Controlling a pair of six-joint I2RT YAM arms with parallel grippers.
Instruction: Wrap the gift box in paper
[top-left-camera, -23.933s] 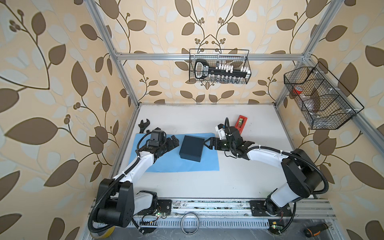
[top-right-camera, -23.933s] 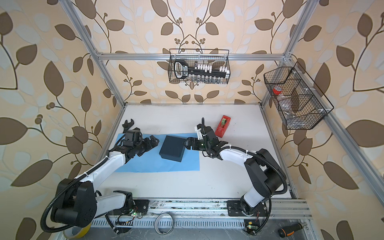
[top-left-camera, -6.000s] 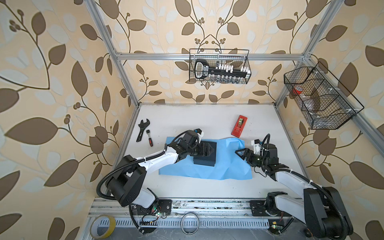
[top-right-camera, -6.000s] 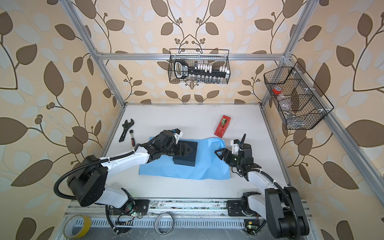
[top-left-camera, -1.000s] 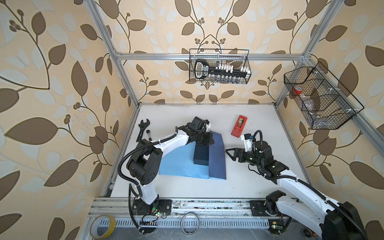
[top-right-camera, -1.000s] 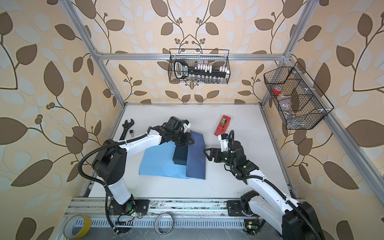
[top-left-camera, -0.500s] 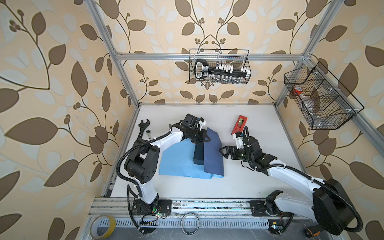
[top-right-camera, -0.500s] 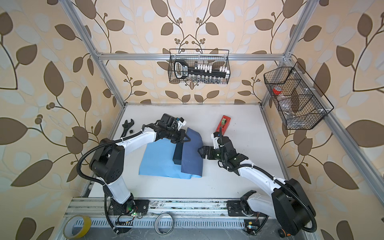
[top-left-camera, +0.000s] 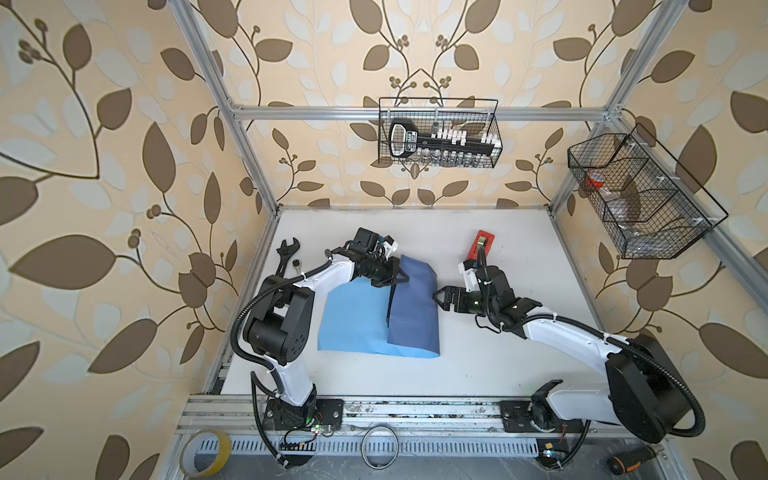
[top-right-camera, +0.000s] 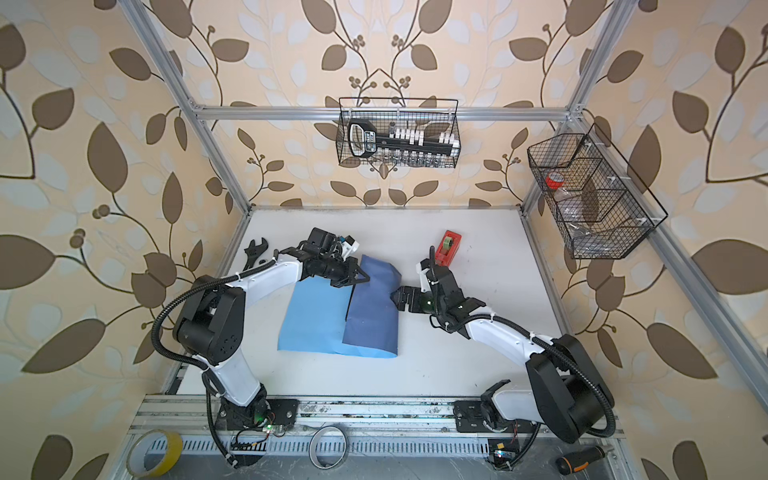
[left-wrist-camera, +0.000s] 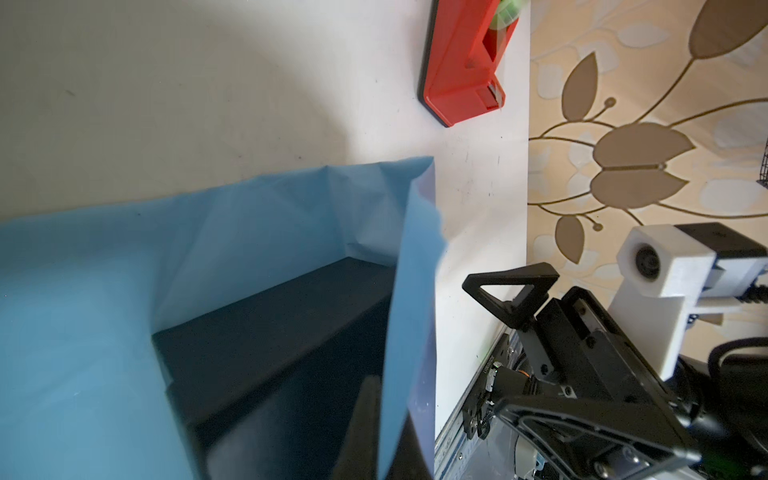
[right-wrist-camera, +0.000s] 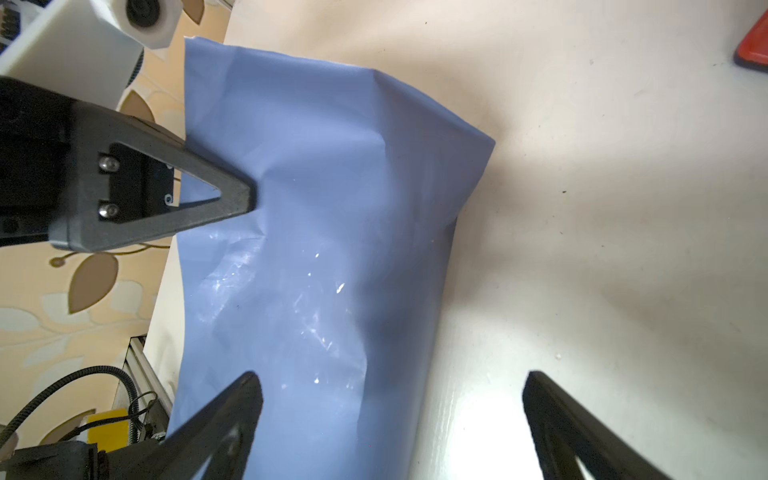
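Note:
The left gripper moves past the gift box's dark edge (top-left-camera: 390, 305) (left-wrist-camera: 180, 400), which still shows, toward the uncovered light blue paper next. It then releases the flap's free edge.
The paper (top-left-camera: 353, 320) lies on the white table, its light blue face up. Its right part is folded over leftward as a darker slate-blue flap (top-left-camera: 413, 307) (top-right-camera: 372, 307). The gift box (left-wrist-camera: 270, 332) sits under that flap; in both top views only a thin dark edge (top-left-camera: 390, 303) shows. My left gripper (top-left-camera: 401, 279) (left-wrist-camera: 386, 399) is shut on the flap's free edge at its far end. My right gripper (top-left-camera: 440, 297) (right-wrist-camera: 392, 382) is open at the flap's right fold, one finger over the paper and one over the table, holding nothing.
A red tape dispenser (top-left-camera: 482, 247) (left-wrist-camera: 465, 62) lies behind the right gripper. A black wrench (top-left-camera: 286, 257) rests at the table's far left edge. Wire baskets hang on the back wall (top-left-camera: 438, 133) and the right wall (top-left-camera: 640, 208). A tape roll (top-left-camera: 205, 453) lies off the table in front.
My left gripper has drawn the flap further left over the gift box, which is now almost covered. My right gripper has moved left up to the flap's fold.

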